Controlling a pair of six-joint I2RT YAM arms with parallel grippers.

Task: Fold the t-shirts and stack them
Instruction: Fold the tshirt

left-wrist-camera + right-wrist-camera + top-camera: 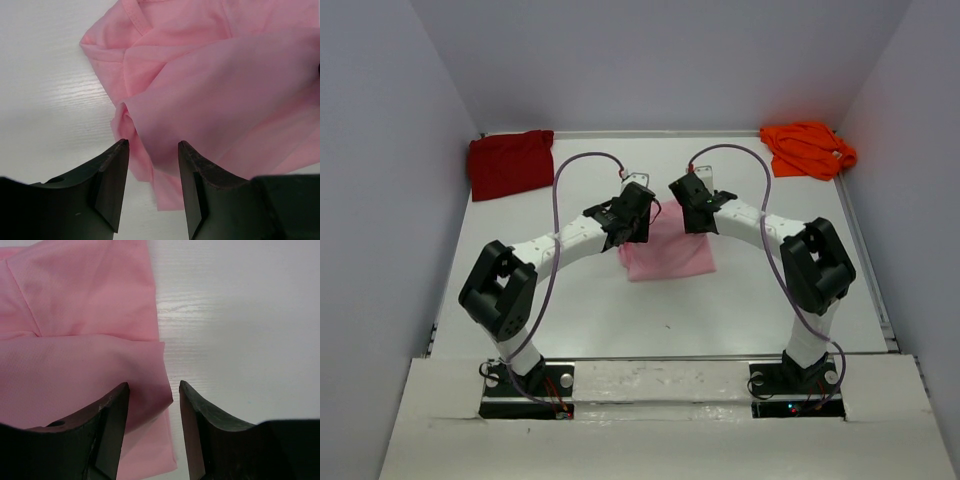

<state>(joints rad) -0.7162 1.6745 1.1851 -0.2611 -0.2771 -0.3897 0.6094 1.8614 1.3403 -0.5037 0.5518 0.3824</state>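
I will move my left gripper down slightly next and close it on the raised fold (pixel 152 151) at the pink t-shirt's corner, because that fold is just below, between the gripper's open fingers.
The light pink t-shirt (pixel 670 256) lies partly folded in the middle of the white table (pixel 600 310). My left gripper (pixel 638 228) hovers over its far left edge. In the left wrist view this gripper (pixel 152 142) is open, with a raised fold of the pink t-shirt (pixel 215 100) reaching between the jaws, not pinched. My right gripper (pixel 698 216) is over the far right edge. It (pixel 152 385) is open too, and a corner of the pink t-shirt (pixel 75 315) lies between its jaws. The dark red t-shirt (pixel 510 163) lies at the back left, the orange t-shirt (pixel 808 148) at the back right.
Grey walls enclose the table on the left, back and right. Both arm bases stand on the near edge, with purple cables looping over the arms.
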